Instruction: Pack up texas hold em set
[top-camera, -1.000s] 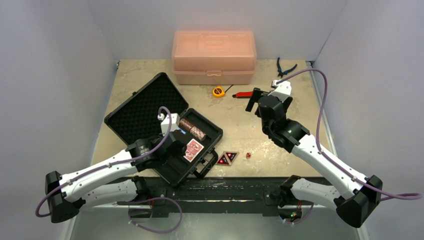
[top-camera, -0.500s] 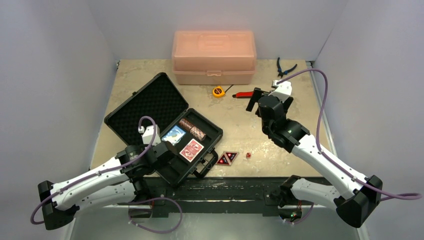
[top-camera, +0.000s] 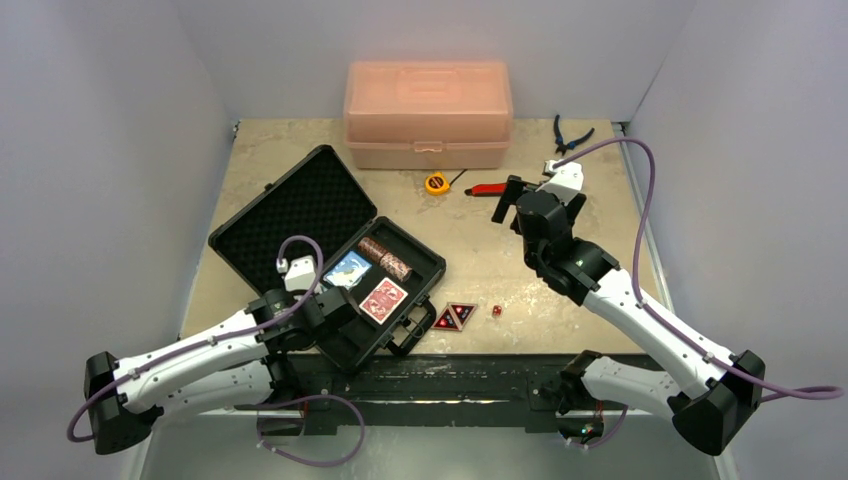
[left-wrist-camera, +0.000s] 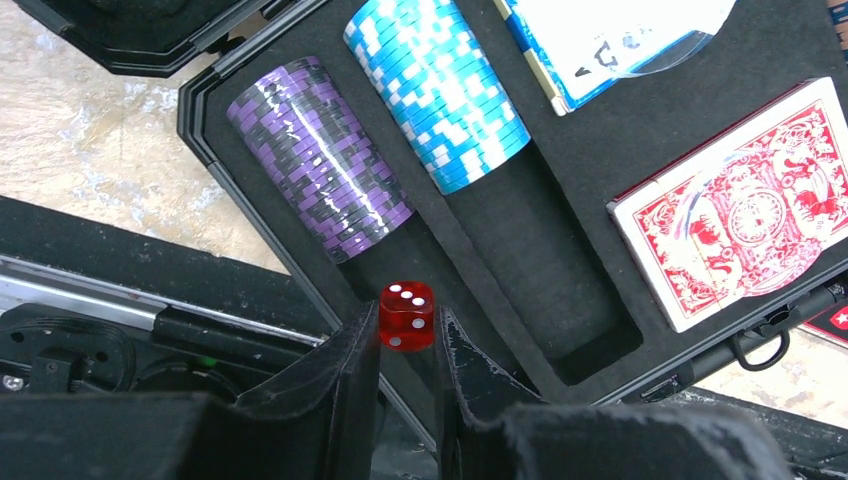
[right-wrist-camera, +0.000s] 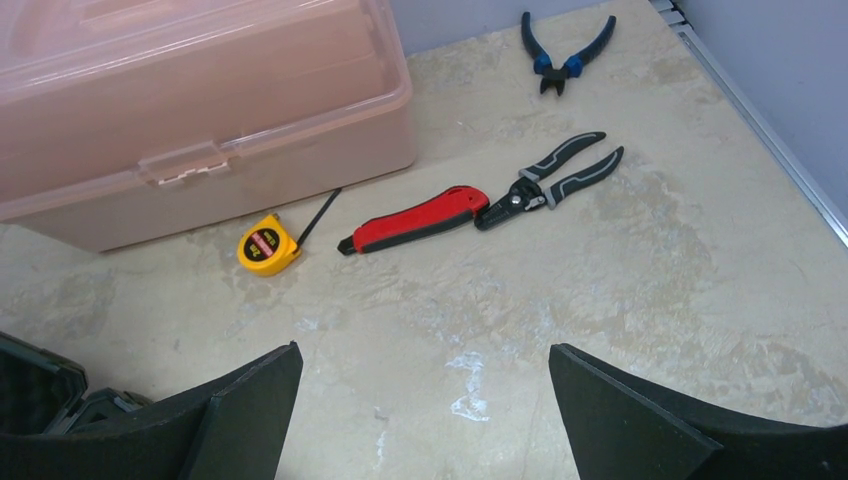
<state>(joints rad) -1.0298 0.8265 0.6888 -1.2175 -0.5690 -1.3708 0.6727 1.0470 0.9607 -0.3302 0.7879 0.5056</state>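
Note:
The end of the tray's slot beyond the brown chips (top-camera: 415, 283) is empty, so my left gripper will next move outward and to the right in the top view and release the die over that end.
The black hard case (top-camera: 290, 215) lies open at the left of the table. Its tray holds brown chip stacks (top-camera: 387, 259), a blue deck (top-camera: 348, 268) and a red deck (top-camera: 383, 299). In the left wrist view I see purple chips (left-wrist-camera: 317, 155), light blue chips (left-wrist-camera: 437, 90), the blue deck (left-wrist-camera: 600, 45) and the red deck (left-wrist-camera: 745, 205). My left gripper (left-wrist-camera: 405, 335) is shut on a red die (left-wrist-camera: 407, 315), held above the tray's near-left edge. Black-red triangles (top-camera: 454, 316) and another red die (top-camera: 496, 312) lie on the table right of the case. My right gripper (right-wrist-camera: 425, 385) is open and empty above bare table.
A translucent orange plastic box (top-camera: 428, 112) stands at the back. A yellow tape measure (top-camera: 436, 183), a red-handled knife (right-wrist-camera: 415, 229), grey-handled pliers (right-wrist-camera: 550, 180) and blue-handled pliers (top-camera: 570, 133) lie near the right gripper. The black rail (top-camera: 440, 375) runs along the near edge.
My left arm has drawn back toward the near-left edge of the case, uncovering the blue deck. The right arm has not moved.

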